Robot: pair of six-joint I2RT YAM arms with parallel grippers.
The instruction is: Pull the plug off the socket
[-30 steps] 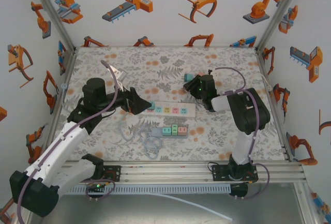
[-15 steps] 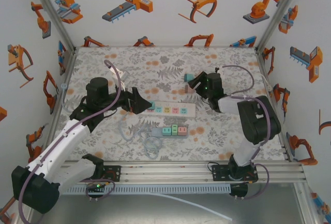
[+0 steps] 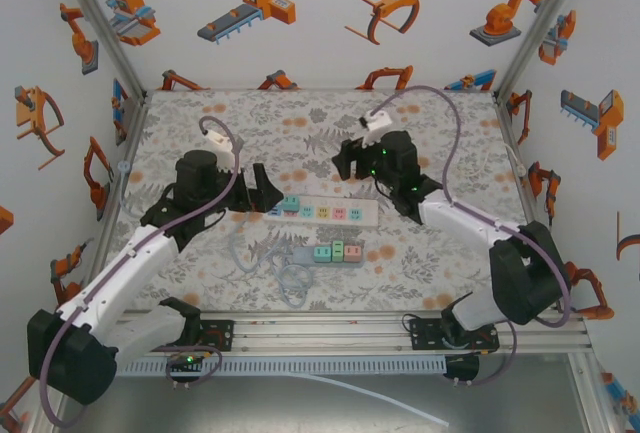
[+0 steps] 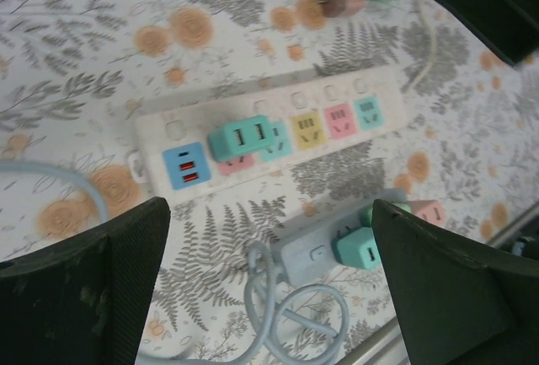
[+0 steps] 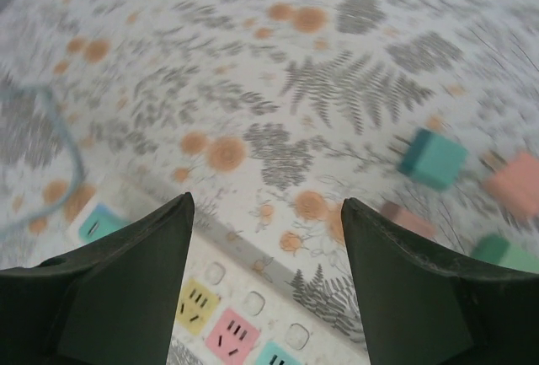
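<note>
The robot's right gripper will next move back and down and turn its fingers around the seated teal plug (image 3: 290, 203) (image 5: 101, 222), which is below and back from it, near the left gripper.
A white power strip (image 3: 325, 211) lies mid-table with coloured sockets. A teal plug (image 3: 291, 203) sits in it near its left end; the left wrist view shows this teal plug (image 4: 244, 137) seated on the strip (image 4: 370, 87), beside a blue USB block. My left gripper (image 3: 262, 188) hovers open just left of that end, its fingers (image 4: 84, 289) wide apart and empty. My right gripper (image 3: 350, 158) is open above the far side of the strip (image 5: 244, 314), holding nothing.
A grey power strip (image 3: 335, 252) with teal, green and pink plugs lies nearer the front, its blue-grey cable (image 3: 290, 278) coiled beside it. Loose teal (image 5: 432, 158), pink (image 5: 514, 184) and green (image 5: 505, 254) plugs lie behind the white strip. Walls enclose the table.
The right gripper has swung left and lifted from the loose plugs behind the strip to above its far side. The left gripper has shifted slightly back from the strip's left end.
</note>
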